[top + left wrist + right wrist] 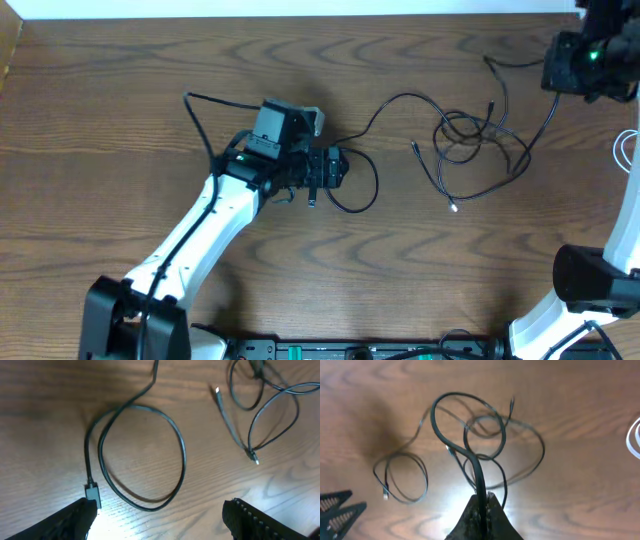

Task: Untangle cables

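Observation:
My right gripper moves down and back over the empty table between tangle and white cord loop next, to release the piece of black cable on that bare patch.
A long black cable runs from a flat loop with a small plug to a loose tangle at the right of centre. My left gripper is open and empty, low over the table at the loop's near edge, with the plug beside its left finger. My right gripper is shut on a black strand and holds it above the tangle. Two plug ends of the black cables lie by the tangle. A white cord loop shows at the right edge.
The wooden table carries the cables. The white cord loop lies at the table's right edge, partly out of view. A black base bar runs along the front edge. The left gripper's fingers show in the right wrist view.

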Tool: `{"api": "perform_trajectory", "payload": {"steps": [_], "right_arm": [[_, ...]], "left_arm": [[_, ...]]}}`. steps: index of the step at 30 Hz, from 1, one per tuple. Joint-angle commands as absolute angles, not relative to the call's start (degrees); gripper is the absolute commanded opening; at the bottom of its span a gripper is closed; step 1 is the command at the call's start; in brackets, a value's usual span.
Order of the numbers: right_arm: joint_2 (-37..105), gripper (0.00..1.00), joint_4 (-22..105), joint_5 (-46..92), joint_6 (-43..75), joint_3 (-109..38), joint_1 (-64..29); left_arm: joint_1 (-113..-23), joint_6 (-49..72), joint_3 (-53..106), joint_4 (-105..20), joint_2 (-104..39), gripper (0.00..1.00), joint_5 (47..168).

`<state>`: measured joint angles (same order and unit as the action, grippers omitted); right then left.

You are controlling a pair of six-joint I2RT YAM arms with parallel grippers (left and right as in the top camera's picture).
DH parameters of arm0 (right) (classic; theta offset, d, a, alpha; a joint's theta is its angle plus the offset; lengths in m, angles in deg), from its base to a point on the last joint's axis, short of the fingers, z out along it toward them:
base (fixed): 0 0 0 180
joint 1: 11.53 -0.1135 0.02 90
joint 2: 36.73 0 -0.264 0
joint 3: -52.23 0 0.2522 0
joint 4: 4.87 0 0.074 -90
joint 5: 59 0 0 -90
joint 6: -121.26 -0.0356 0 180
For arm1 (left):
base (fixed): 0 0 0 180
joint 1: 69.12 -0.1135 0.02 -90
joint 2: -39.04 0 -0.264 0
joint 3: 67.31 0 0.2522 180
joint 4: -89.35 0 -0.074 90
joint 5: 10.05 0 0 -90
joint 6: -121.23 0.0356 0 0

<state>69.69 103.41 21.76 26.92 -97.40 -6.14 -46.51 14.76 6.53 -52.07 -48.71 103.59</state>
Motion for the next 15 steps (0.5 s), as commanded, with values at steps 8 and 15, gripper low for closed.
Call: {"api": "perform_trajectory", "payload": {"steps": [8,15], "right_arm": [[69.14,0.01,92.79,46.29,16.06,-64.44,-5.51],[69.14,0.61,81.09,27.44,17.40,-61.77,-2.03]], "left_arm": [[-46.27,15.13,6.29,-50.17,-50.79,0.85,95.96],[-46.27,15.13,6.29,-50.04,-50.79,0.85,95.28]]}}
